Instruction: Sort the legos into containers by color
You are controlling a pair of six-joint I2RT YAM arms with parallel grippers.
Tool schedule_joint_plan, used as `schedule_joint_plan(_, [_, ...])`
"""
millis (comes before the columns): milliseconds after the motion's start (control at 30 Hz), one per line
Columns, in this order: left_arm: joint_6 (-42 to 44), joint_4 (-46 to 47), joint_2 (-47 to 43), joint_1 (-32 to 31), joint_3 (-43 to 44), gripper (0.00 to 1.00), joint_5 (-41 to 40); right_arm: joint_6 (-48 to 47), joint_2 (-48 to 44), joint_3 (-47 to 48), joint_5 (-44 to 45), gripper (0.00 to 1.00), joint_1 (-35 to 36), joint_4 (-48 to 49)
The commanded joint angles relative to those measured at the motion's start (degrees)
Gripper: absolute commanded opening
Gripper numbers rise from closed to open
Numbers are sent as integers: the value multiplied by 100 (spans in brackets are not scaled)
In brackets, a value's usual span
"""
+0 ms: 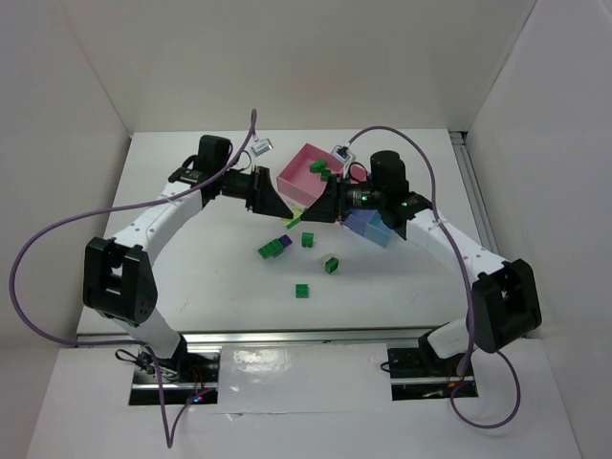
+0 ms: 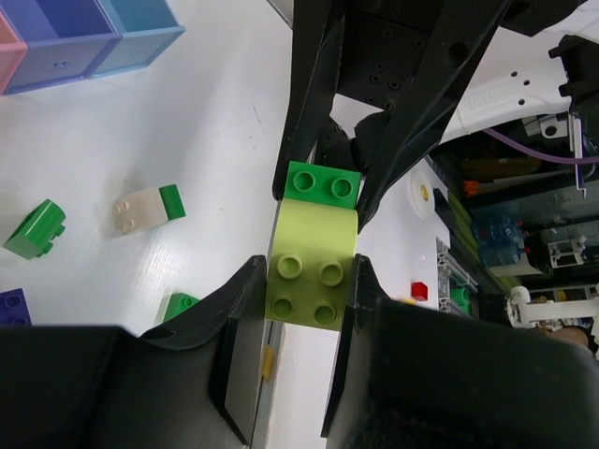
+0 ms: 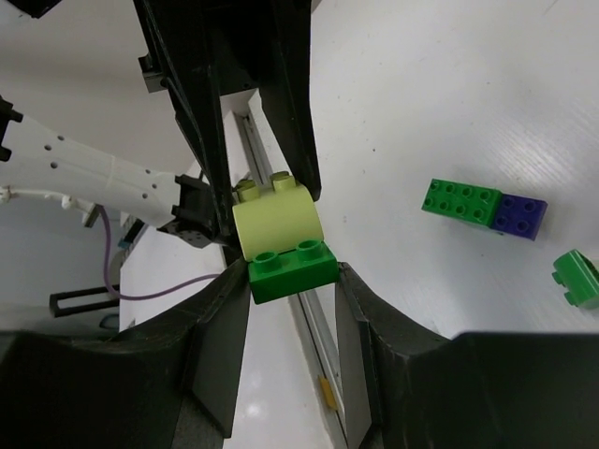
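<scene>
Next, my right gripper draws away from my left gripper, then moves outward to release inside the large pink tray holding green legos, as it lies outward.
A pale yellow lego and a green lego are joined into one piece, held in the air between both grippers. My left gripper is shut on the pale yellow lego. My right gripper is shut on the green lego, with the pale yellow one beyond it. In the top view the grippers meet tip to tip, left and right, in front of the large pink tray, which holds two green legos.
On the table lie a green and purple pair, a green lego, a pale and green piece and a green lego. A blue tray sits under my right arm. Blue and light blue trays show in the left wrist view.
</scene>
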Motion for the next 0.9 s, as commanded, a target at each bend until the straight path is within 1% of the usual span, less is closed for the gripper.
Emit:
schedule_joint_plan(0, [-320, 90, -277, 268, -6, 0, 218, -530, -199, -156, 628, 29, -382, -720])
schedule_joint_plan(167, [-610, 433, -277, 268, -59, 0, 340, -477, -199, -156, 681, 29, -434, -668])
schedule_joint_plan(400, [-663, 434, -163, 268, -6, 0, 341, -670, -147, 11, 927, 29, -434, -939])
schedule_joint_plan(500, [-663, 434, -163, 268, -6, 0, 166, -670, -95, 72, 1278, 29, -434, -1001])
schedule_joint_plan(600, [-716, 373, -215, 321, -59, 0, -316, -557, 194, 353, 1988, 29, -434, -1053])
schedule_joint_plan(633, [-716, 198, -215, 382, -59, 0, -840, -417, 300, 615, 2286, 29, -434, -1054])
schedule_joint_plan(667, [-776, 92, -215, 382, -59, 0, -1185, -355, 406, 740, 2785, 29, -434, -1106])
schedule_joint_plan(700, [-777, 4, -215, 460, -59, 0, -1423, -302, 651, 880, 3069, 29, -434, -1106])
schedule_joint_plan(733, [-855, -84, -215, 461, -59, 0, -1782, -301, 784, 1177, 3481, 29, -434, -1106])
schedule_joint_plan(800, [-926, -243, -215, 514, -111, 0, -2214, -248, 1100, 1513, 3791, 29, -434, -1106])
schedule_joint_plan(867, [-979, -313, -391, 514, -165, 0, -2751, -301, 1679, 2127, 4126, 29, -382, -1255])
